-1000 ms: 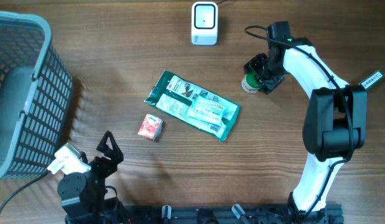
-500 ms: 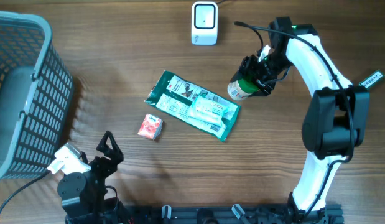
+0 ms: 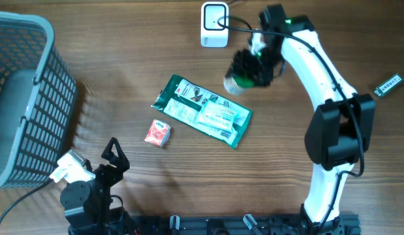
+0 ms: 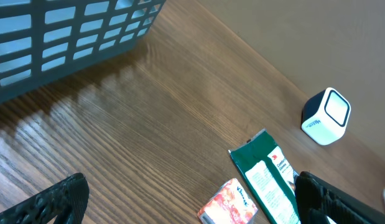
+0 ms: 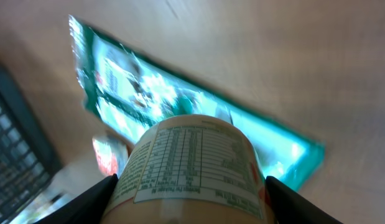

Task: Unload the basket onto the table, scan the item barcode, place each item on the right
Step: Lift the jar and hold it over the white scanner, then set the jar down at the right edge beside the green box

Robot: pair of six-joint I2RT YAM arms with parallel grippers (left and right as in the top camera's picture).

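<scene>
My right gripper carries the tub outward to the scanner's side next, then down beside the small green box to open.
The item is a round tub [image 3: 238, 80] with a green end and a nutrition label [image 5: 192, 162]. My right gripper [image 3: 252, 67] is shut on it and holds it in the air, tilted on its side, just below and right of the white scanner [image 3: 214, 25]. In the right wrist view the black fingers [image 5: 92, 200] press both sides of the tub. No barcode shows on the side facing that camera. My left gripper [image 3: 114, 155] stands open near the front left edge with nothing between its fingers [image 4: 50, 202].
A long green packet [image 3: 203, 109] lies mid-table, to the front and left of the held tub. A small red tissue packet [image 3: 158, 132] lies left of it, ahead of my left gripper. A grey mesh basket [image 3: 25, 98] fills the far left. The scanner's cable runs off the back edge.
My right gripper has lifted the tub from the table at the right and carried it left and back toward the scanner. The left arm has not moved.
</scene>
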